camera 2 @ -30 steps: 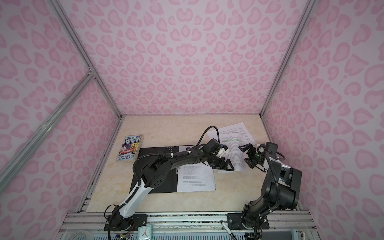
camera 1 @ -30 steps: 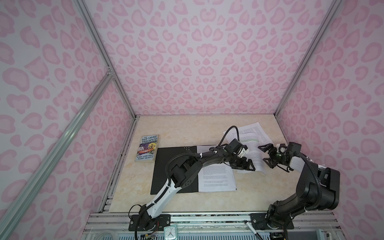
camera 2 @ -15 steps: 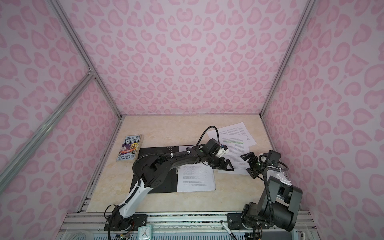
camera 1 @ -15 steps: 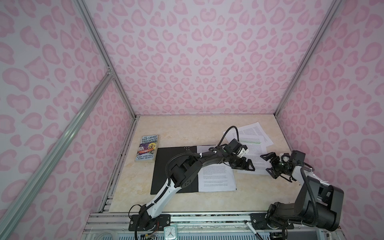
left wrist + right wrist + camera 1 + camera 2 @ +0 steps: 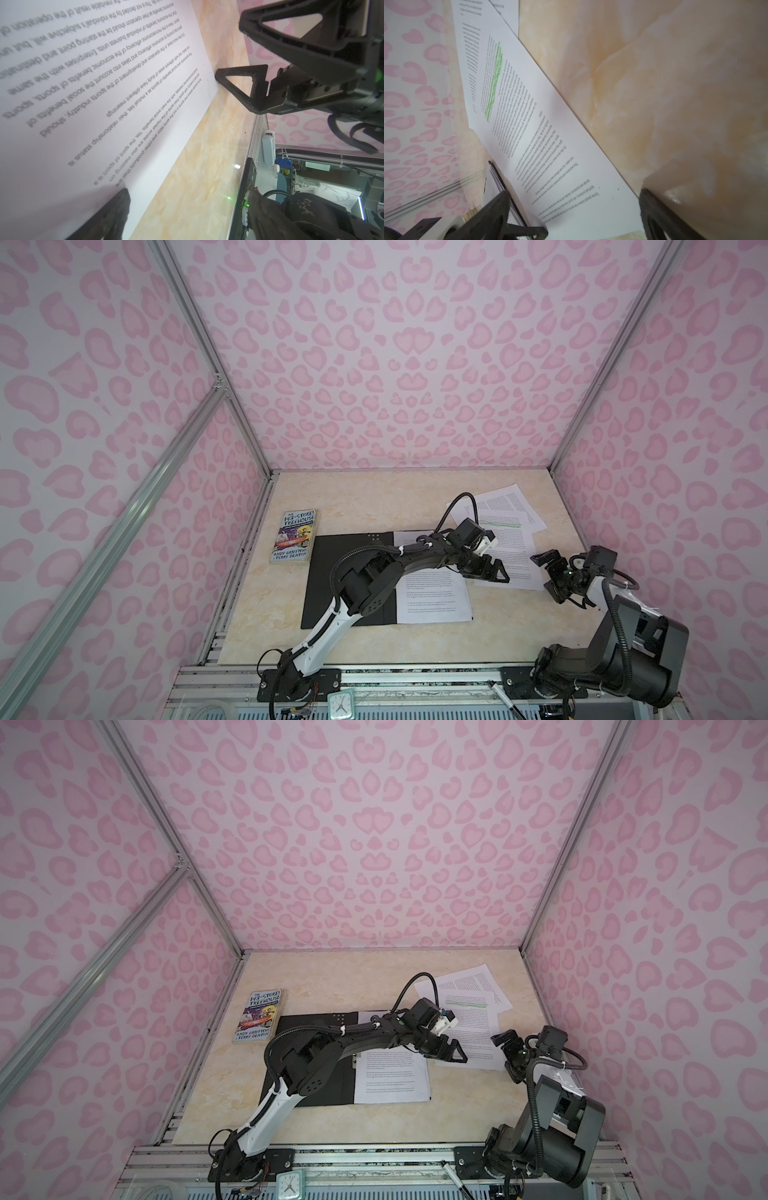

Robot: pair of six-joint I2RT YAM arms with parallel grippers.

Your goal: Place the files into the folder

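Note:
One open finger already meets the sheet, so my right gripper should next slide toward my left gripper, over the top sheet's near corner (image 5: 540, 586) (image 5: 631, 224), and close on the sheet's edge.
The black folder (image 5: 349, 572) (image 5: 307, 1052) lies open on the table, with one printed sheet (image 5: 432, 597) on its right half. The other files (image 5: 509, 549) (image 5: 469, 1019) lie fanned at the back right; the top one has a green highlighted line (image 5: 494, 79). My left gripper (image 5: 490, 572) (image 5: 187, 212) is open low over the near left part of that top sheet (image 5: 104, 83). My right gripper (image 5: 548, 576) (image 5: 571, 218) is open at the sheet's near right corner, one fingertip (image 5: 218, 75) against the paper's edge.
A colourful paperback book (image 5: 296, 541) lies left of the folder near the left wall. The pink patterned walls close in the table on three sides. A metal rail (image 5: 374, 672) runs along the front edge, with a small clock (image 5: 340, 707) below it.
My right gripper has drawn back from over the files toward the front and right, and come down to the top sheet's near right corner. The left arm has stayed put.

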